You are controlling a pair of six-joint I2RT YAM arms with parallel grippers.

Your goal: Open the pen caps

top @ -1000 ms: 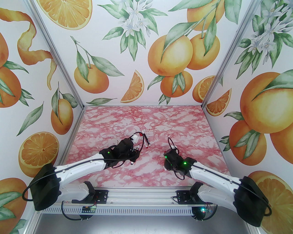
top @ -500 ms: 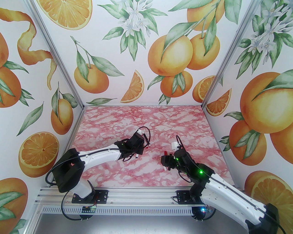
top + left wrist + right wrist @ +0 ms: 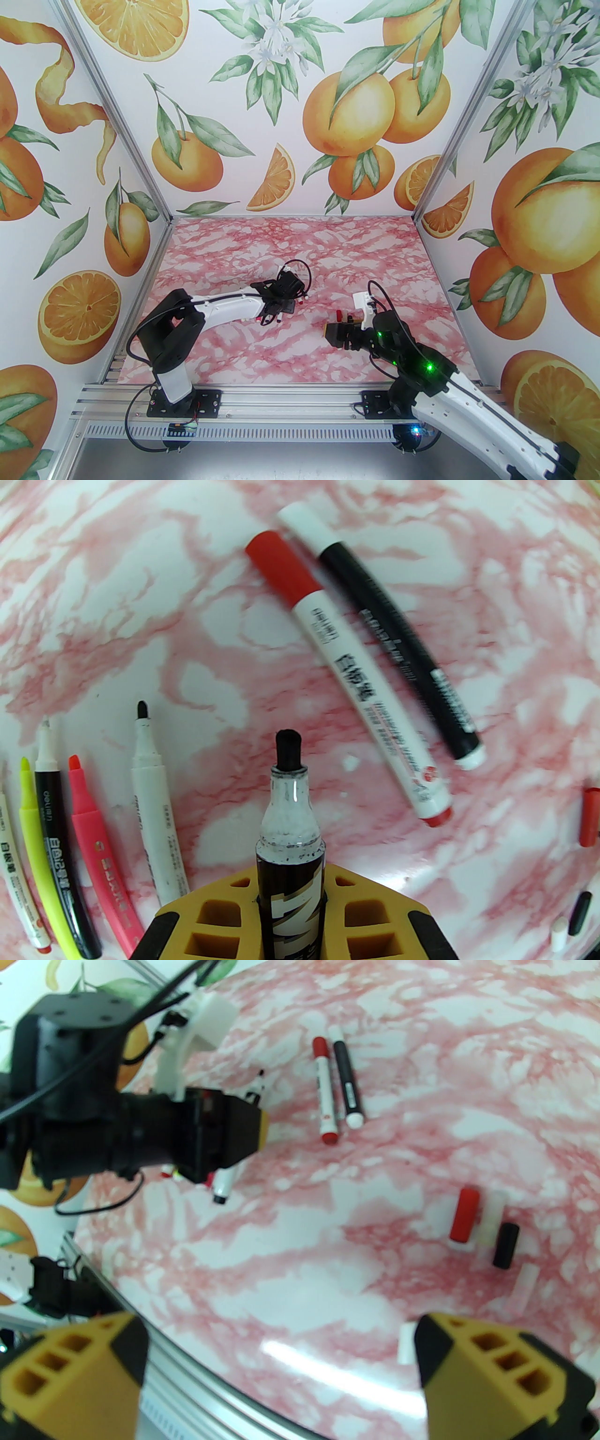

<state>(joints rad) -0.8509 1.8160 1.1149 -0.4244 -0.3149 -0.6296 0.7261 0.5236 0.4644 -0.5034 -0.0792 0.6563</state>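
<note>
I will lower the black marker (image 3: 289,836) with my left gripper onto the bare table below it, between the uncapped white pen and the red-capped one. I will let go of the marker there.
My left gripper (image 3: 290,902) is shut on a black marker (image 3: 289,836) whose bare tip points away from me; it hovers over the pens at centre left (image 3: 280,309). Just past that tip lie two capped pens: a white pen with a red cap (image 3: 276,564) and a black pen with a white cap (image 3: 304,524). Loose pen caps lie together on the table: a red one (image 3: 464,1215), a black one (image 3: 506,1245) and pale ones (image 3: 492,1218). My right gripper (image 3: 281,1358) hangs open and empty just in front of them (image 3: 333,333).
Several uncapped pens, white, pink, black and yellow, lie side by side (image 3: 93,836) left of the held marker. The pink marble table (image 3: 300,243) is bare toward the back and right. Printed walls close it in on three sides.
My right gripper has opened wide and its elbow has swung out to the right. The left arm has drawn its elbow in and carried the marker a little farther back.
</note>
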